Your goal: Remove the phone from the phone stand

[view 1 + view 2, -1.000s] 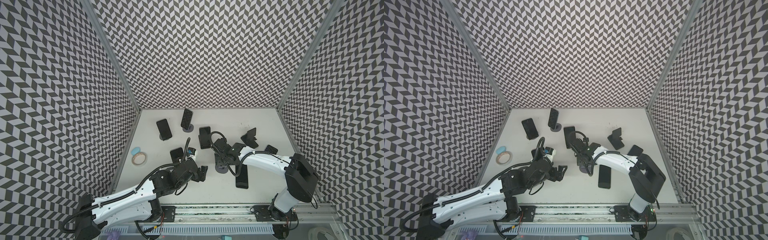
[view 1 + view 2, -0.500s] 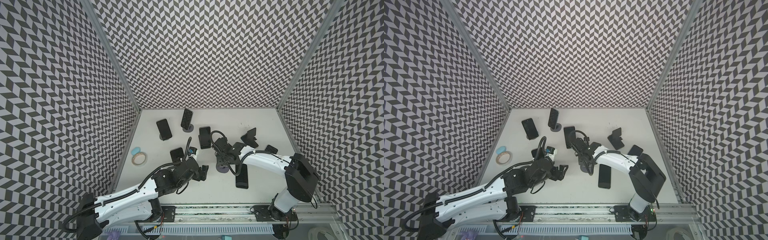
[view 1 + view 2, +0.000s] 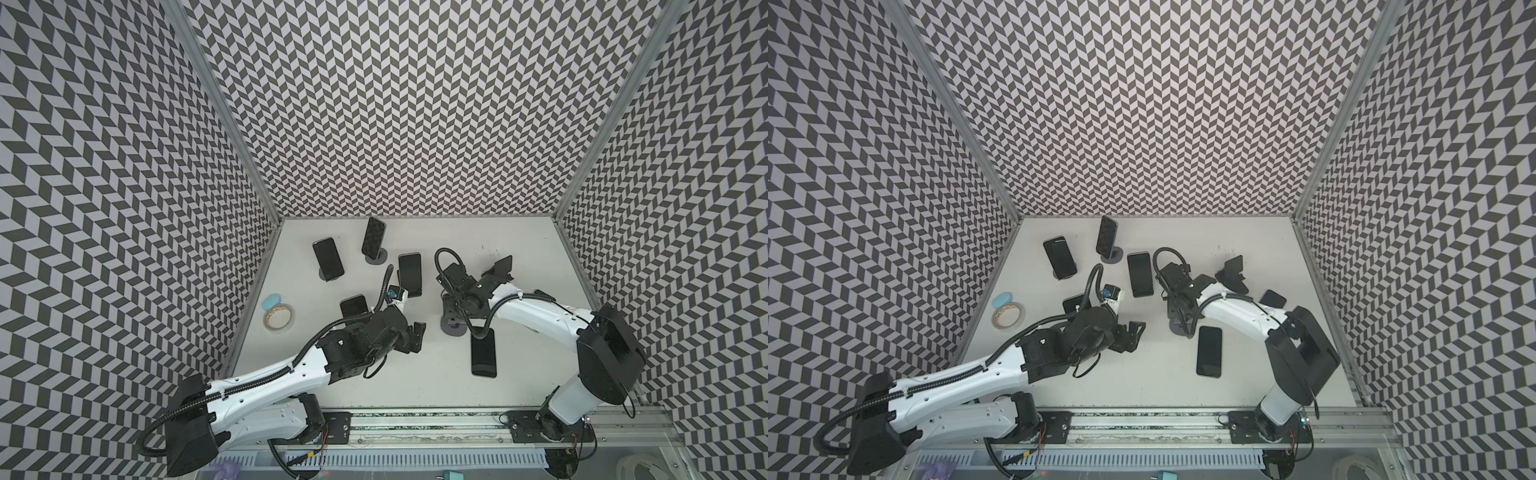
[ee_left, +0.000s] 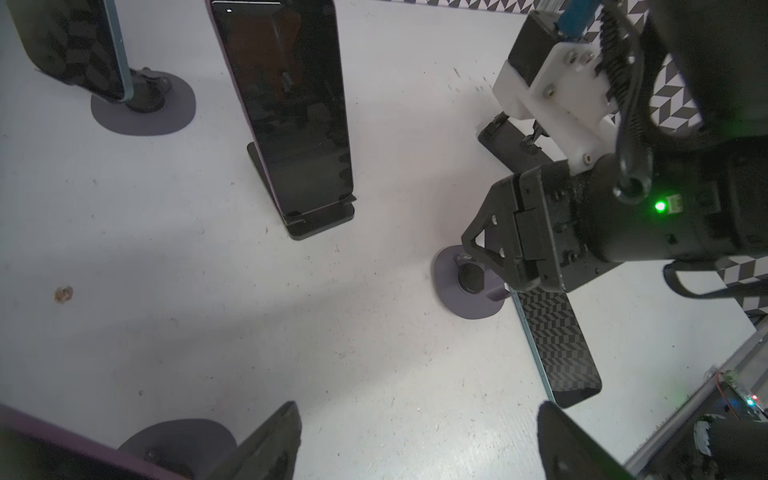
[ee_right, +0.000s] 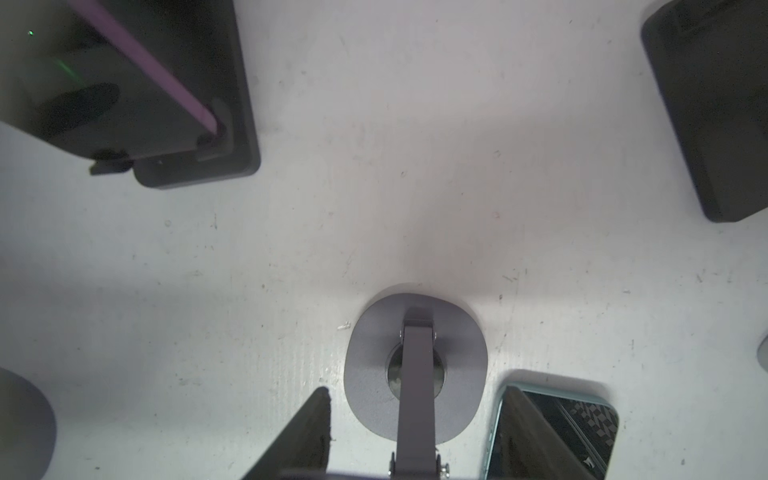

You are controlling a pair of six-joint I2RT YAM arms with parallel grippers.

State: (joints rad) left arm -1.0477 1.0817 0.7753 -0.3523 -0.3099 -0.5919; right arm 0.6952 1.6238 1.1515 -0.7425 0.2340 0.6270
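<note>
My right gripper needs to carry the grey stand outward next and let go of the stand's top over the bare back tabletop, outward of the gripper and clear of phones.
The phone (image 3: 484,353) (image 3: 1209,351) lies flat on the table, screen up, right beside the grey round-based phone stand (image 3: 455,330) (image 5: 374,353), which holds nothing. My right gripper (image 3: 451,309) (image 5: 415,392) points down over that stand. Its fingers sit on either side of the stand's top plate and appear closed on it, with the neck running between them. The phone's corner (image 5: 573,424) shows just outside one finger. My left gripper (image 3: 413,338) (image 4: 415,440) hovers open and empty over bare table to the left of the stand.
Several other dark phones (image 3: 328,259) (image 3: 372,239) (image 3: 410,274) (image 3: 354,305) lean on stands at the back left. An empty black stand (image 3: 500,270) is behind the right arm, with a small black piece (image 3: 1273,298) beside it. A tape roll (image 3: 279,328) and blue oval (image 3: 272,301) lie by the left wall.
My right gripper has carried the stand toward the back right. The left arm has shifted only slightly. The phone has stayed flat on the table.
</note>
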